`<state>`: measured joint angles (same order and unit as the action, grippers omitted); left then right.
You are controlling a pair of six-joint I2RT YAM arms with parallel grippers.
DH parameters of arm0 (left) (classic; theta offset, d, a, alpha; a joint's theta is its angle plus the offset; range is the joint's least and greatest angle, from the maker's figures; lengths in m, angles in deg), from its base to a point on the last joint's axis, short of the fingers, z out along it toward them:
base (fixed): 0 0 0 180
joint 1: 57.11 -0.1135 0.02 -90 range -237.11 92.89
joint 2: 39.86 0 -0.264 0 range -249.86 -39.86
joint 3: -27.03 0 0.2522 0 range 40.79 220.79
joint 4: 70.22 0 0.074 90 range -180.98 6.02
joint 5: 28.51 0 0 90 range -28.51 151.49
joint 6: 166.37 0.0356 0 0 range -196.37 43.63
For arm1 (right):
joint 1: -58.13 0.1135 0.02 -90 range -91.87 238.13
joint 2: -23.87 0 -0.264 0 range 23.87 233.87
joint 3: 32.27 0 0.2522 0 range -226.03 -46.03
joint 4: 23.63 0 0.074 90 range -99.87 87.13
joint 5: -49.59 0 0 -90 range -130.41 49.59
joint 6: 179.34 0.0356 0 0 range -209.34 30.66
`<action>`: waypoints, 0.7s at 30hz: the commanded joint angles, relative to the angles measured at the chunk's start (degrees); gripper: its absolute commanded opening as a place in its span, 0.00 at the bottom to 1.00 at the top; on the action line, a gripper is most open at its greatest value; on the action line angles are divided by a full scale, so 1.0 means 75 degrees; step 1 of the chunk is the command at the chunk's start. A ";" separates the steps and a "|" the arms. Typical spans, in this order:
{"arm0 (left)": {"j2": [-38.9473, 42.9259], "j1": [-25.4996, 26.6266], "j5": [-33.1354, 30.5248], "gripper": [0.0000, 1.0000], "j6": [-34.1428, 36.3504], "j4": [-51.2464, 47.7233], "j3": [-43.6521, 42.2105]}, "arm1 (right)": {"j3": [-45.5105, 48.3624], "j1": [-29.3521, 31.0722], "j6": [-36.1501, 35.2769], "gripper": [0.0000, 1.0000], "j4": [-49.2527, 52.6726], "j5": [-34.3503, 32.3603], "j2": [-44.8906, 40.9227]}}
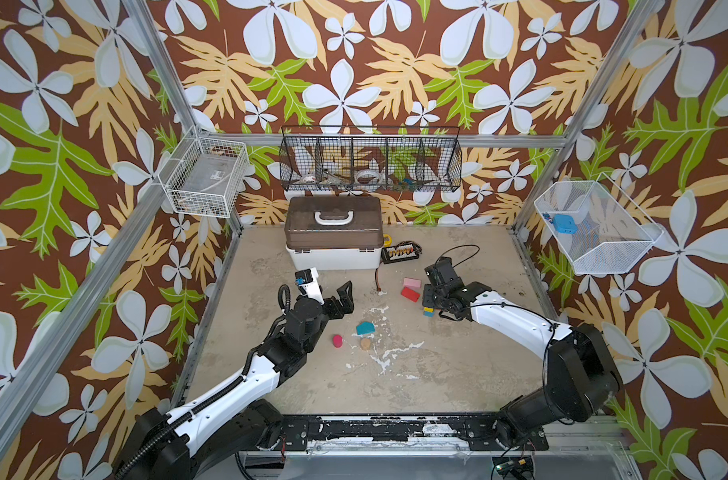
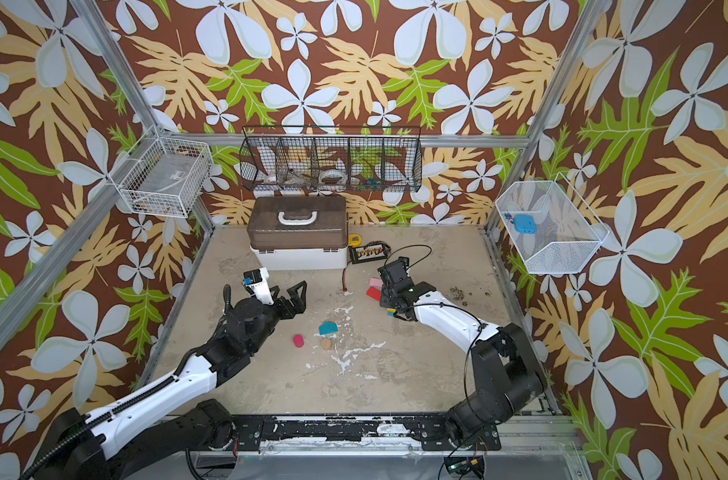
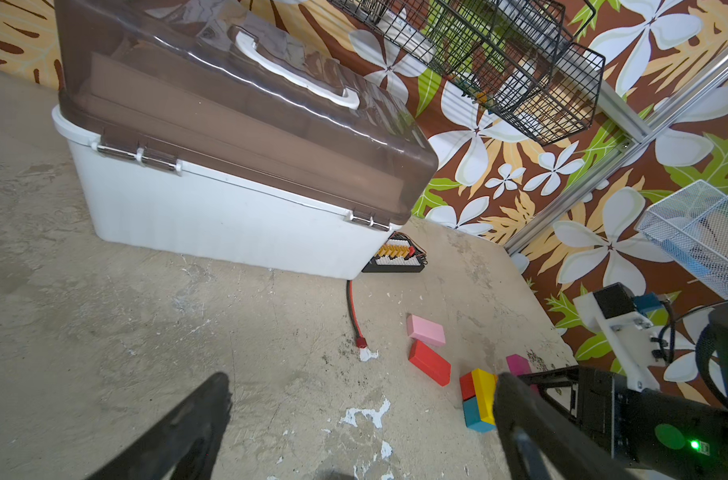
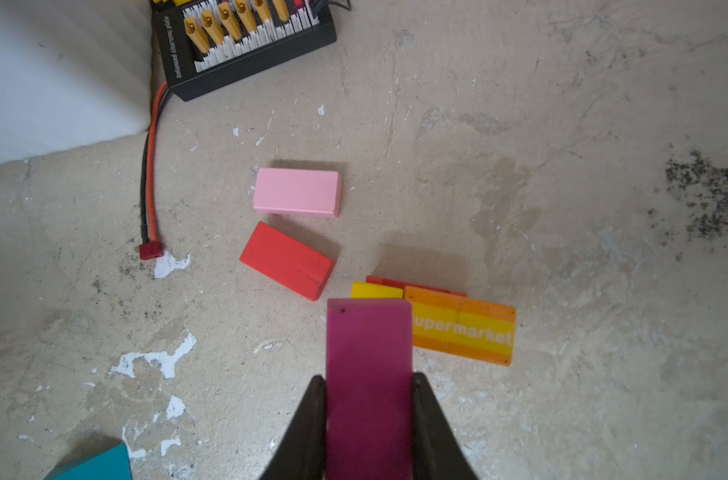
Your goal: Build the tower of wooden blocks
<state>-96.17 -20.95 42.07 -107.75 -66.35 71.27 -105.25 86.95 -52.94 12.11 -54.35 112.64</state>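
My right gripper should next lower the magenta block onto the bare top of the yellow block (image 1: 429, 309) (image 4: 377, 290), beside the orange piece, and let go of it there, because the yellow block is below.
My right gripper (image 4: 369, 380) is shut on a magenta block (image 4: 368, 374), held over a low stack (image 3: 478, 395) of yellow (image 4: 377, 290), red and blue blocks. An orange piece lettered "supermarket" (image 4: 462, 332) lies against that stack. A pink block (image 1: 412, 283) and a red block (image 1: 409, 294) lie flat just beyond it. The teal roof piece (image 1: 365, 328), a crimson cylinder (image 1: 337, 340) and a tan cylinder (image 1: 366, 343) lie mid-table. My left gripper (image 1: 348, 299) hangs open and empty, left of the blocks.
A brown-lidded white toolbox (image 1: 333, 241) stands at the back. Beside it lies a black-and-orange charging board (image 1: 400, 252) with a red wire (image 4: 150, 174) trailing toward the blocks. Wire baskets (image 1: 370, 164) hang on the walls.
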 commanded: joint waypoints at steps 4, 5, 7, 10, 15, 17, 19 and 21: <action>-0.0032 -0.0006 0.0032 1.00 0.0057 -0.0018 0.0073 | -0.0003 0.0015 0.0043 0.16 0.0121 -0.0363 0.0133; -0.0036 -0.0005 0.0035 1.00 0.0055 -0.0017 0.0073 | -0.0002 0.0014 0.0067 0.17 0.0128 -0.0380 0.0149; -0.0027 -0.0005 0.0030 1.00 0.0047 -0.0018 0.0073 | 0.0041 0.0029 0.0123 0.18 0.0117 -0.0386 0.0175; -0.0039 -0.0009 0.0033 1.00 0.0053 -0.0018 0.0073 | 0.0068 0.0028 0.0216 0.18 0.0138 -0.0502 0.0199; -0.0080 -0.0005 0.0043 1.00 0.0035 -0.0018 0.0073 | 0.0045 0.0079 0.0313 0.18 0.0174 -0.0623 0.0301; -0.0097 -0.0005 0.0058 1.00 0.0035 -0.0018 0.0085 | 0.0001 0.0127 0.0355 0.19 0.0209 -0.0705 0.0383; -0.0129 -0.0005 0.0068 1.00 0.0036 -0.0018 0.0096 | -0.0057 0.0160 0.0396 0.19 0.0233 -0.0748 0.0484; -0.0145 -0.0005 0.0072 1.00 0.0029 -0.0019 0.0096 | -0.0106 0.0177 0.0414 0.20 0.0245 -0.0767 0.0589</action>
<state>-97.11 -20.95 42.44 -107.75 -66.33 71.49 -105.44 88.13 -50.73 12.94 -58.52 116.36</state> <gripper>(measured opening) 0.997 0.269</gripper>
